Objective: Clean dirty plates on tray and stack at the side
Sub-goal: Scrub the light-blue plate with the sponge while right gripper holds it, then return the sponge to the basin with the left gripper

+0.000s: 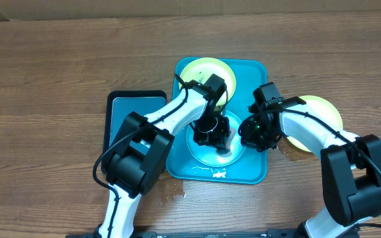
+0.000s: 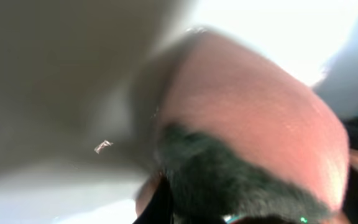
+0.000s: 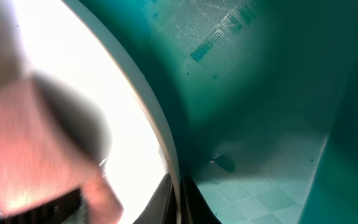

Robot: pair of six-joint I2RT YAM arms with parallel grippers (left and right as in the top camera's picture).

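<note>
Next, my left gripper lifts off the blue plate and lowers the sponge into the dark blue tray (image 1: pixel 131 112), which lies open beside the turquoise one.
The turquoise tray (image 1: pixel 253 79) lies mid-table. On it, a light blue plate (image 1: pixel 204 153) sits at the front and a yellow-green plate (image 1: pixel 200 69) at the back. A second yellow-green plate (image 1: pixel 319 112) rests on the table right of the tray. My left gripper (image 1: pixel 218 134) is shut on a pink sponge (image 2: pixel 247 118) with a dark scouring side, pressed onto the blue plate. At that plate's right edge, my right gripper (image 1: pixel 246 134) is shut on the rim (image 3: pixel 157 118), one finger on each side. The right wrist view also shows the sponge (image 3: pixel 23 149) and the tray floor (image 3: pixel 260 93).
A smaller dark blue tray (image 1: pixel 134 109) with a black rim lies against the turquoise tray's left side. Water drops (image 1: pixel 177 192) glisten on the wood by the tray's front left corner. Bare wooden table extends to the far left and back.
</note>
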